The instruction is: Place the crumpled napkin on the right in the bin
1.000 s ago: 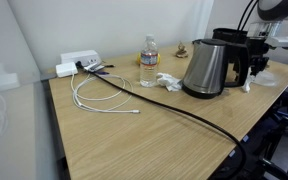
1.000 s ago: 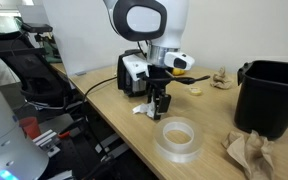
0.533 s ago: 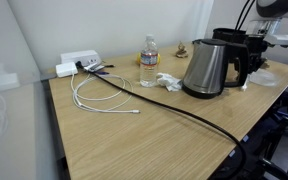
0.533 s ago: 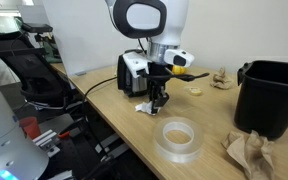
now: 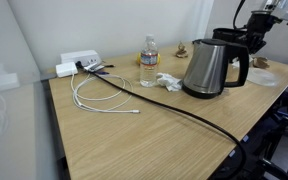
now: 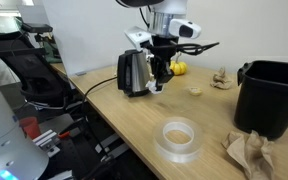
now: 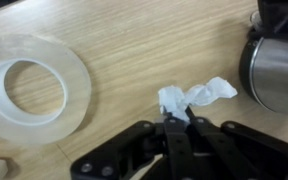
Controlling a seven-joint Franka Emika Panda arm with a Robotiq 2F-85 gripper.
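Observation:
My gripper lifts next, moves from the kettle (image 6: pixel 134 72), lowers over the bin's open top (image 6: pixel 274 74) and releases, as that lies past the tape roll from my gripper.
In the wrist view my gripper (image 7: pixel 176 121) is shut on a white crumpled napkin (image 7: pixel 196 96), which sticks out past the fingertips above the wooden table (image 7: pixel 134 40). In an exterior view the gripper (image 6: pixel 160 80) hangs raised above the table next to the steel kettle (image 6: pixel 134 72), with the napkin (image 6: pixel 158 88) at its tips. The black bin (image 6: pixel 274 95) stands at the table's far end, well away from the gripper. In an exterior view the gripper (image 5: pixel 254 45) shows to the right of the kettle (image 5: pixel 209 65).
A clear tape roll (image 6: pixel 179 138) lies between the gripper and the bin, with crumpled brown paper (image 6: pixel 249 152) beside it. In an exterior view there are a water bottle (image 5: pixel 148 62), another white napkin (image 5: pixel 167 82), white cables (image 5: pixel 99 95) and a black cable (image 5: pixel 174 108).
The jaws closed on the white napkin at the table surface. The arm then lifted it clear of the table, up beside the kettle.

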